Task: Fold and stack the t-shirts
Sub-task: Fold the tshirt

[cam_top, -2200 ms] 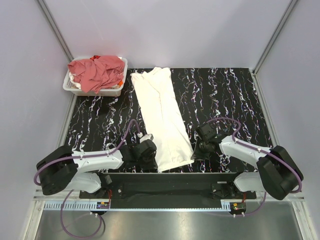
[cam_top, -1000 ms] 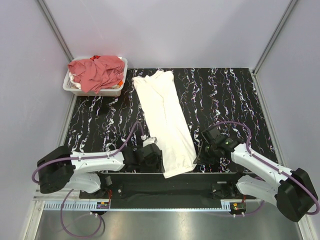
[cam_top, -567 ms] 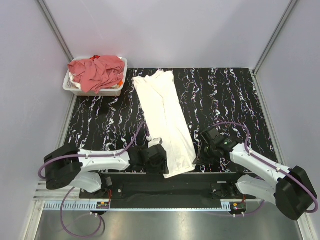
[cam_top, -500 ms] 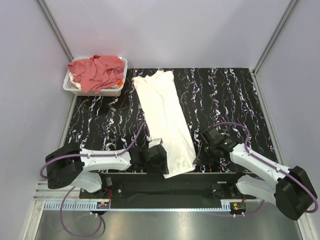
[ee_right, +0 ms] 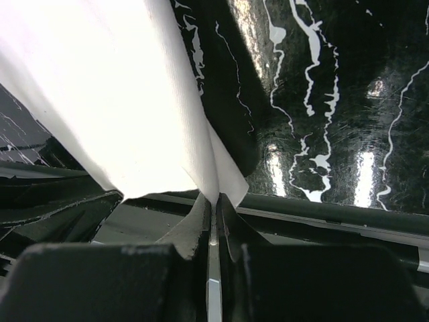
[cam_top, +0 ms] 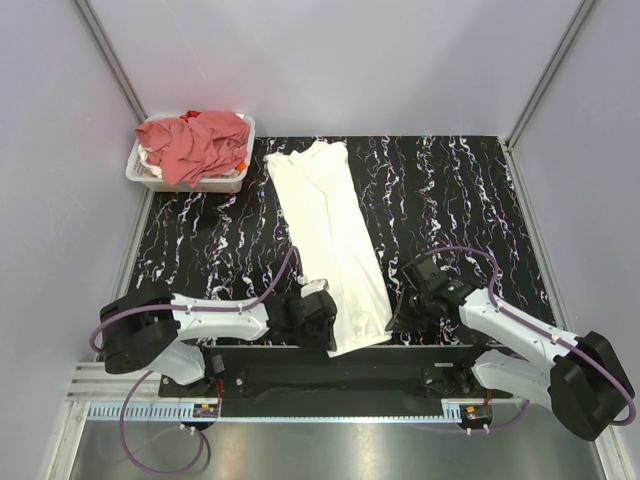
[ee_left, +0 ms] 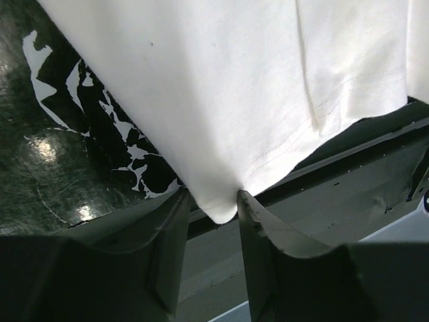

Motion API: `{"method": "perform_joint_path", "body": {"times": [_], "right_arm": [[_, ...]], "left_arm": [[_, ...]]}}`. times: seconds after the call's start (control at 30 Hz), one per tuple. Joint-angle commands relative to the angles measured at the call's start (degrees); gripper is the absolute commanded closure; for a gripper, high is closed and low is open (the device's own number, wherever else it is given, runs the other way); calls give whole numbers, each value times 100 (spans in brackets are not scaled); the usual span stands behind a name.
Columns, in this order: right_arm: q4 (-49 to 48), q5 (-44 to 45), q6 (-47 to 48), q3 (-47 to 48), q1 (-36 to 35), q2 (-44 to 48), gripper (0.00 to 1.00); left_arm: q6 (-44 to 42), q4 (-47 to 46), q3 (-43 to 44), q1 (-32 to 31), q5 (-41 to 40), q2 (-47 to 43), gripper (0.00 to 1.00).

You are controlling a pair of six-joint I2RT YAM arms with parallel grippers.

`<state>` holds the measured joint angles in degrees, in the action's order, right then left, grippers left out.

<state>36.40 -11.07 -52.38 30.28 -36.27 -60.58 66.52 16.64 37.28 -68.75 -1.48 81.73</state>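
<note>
I will next carry the hem's corner up and outward with my right gripper to around the middle of the folded t-shirt [cam_top: 344, 203] and release it there, to shorten the long folded t-shirt.
The white t-shirt [cam_top: 325, 220] lies folded into a long strip on the black marbled table, collar at the back, and its hem hangs over the near edge. My left gripper [cam_top: 322, 318] is at the hem's near-left corner. In the left wrist view [ee_left: 211, 201] the jaws stand apart with the corner of white cloth [ee_left: 234, 80] between them. My right gripper [cam_top: 400, 308] is at the hem's right corner. In the right wrist view [ee_right: 214, 201] it is shut on a fold of the white shirt [ee_right: 100, 87]. Salmon-red t-shirts [cam_top: 195, 145] are heaped in the basket.
The white plastic basket [cam_top: 228, 183] stands at the table's back left corner. The table's near edge and a black rail [cam_top: 340, 375] run just below both grippers. Grey walls close in the sides and back.
My left gripper has slid right along the near edge to the shirt's hem corner. My right gripper has pulled back slightly while still holding the hem. The hem has shifted a little toward the near edge.
</note>
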Motion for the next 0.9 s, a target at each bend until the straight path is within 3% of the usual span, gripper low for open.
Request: {"method": "perform_joint_path", "body": {"times": [0.0,0.07,0.13,0.2,0.3,0.63,0.87], "right_arm": [[-124,-88,-53,-40,-55,20,100],[-142,-88,-62,-49,-55,-7,100],[-195,-114,-62,-75,-55,-33,100],[-221,-141,-62,-93,-47,-42,100],[-221,-246,-79,-84,-55,10,100],[165,-853,-369,338,-178,450,100],[131,-467,-1194,268,-1240,424,100]], "left_arm": [[-69,-258,289,-24,-186,123,64],[-78,-241,315,-16,-239,185,74],[-78,-74,412,-7,-362,229,92],[-95,180,569,-7,-493,229,100],[-113,531,684,-7,-590,1,100],[554,1693,255,-68,-1057,-2415,100],[933,1702,-282,-209,-925,-2952,100]]}}
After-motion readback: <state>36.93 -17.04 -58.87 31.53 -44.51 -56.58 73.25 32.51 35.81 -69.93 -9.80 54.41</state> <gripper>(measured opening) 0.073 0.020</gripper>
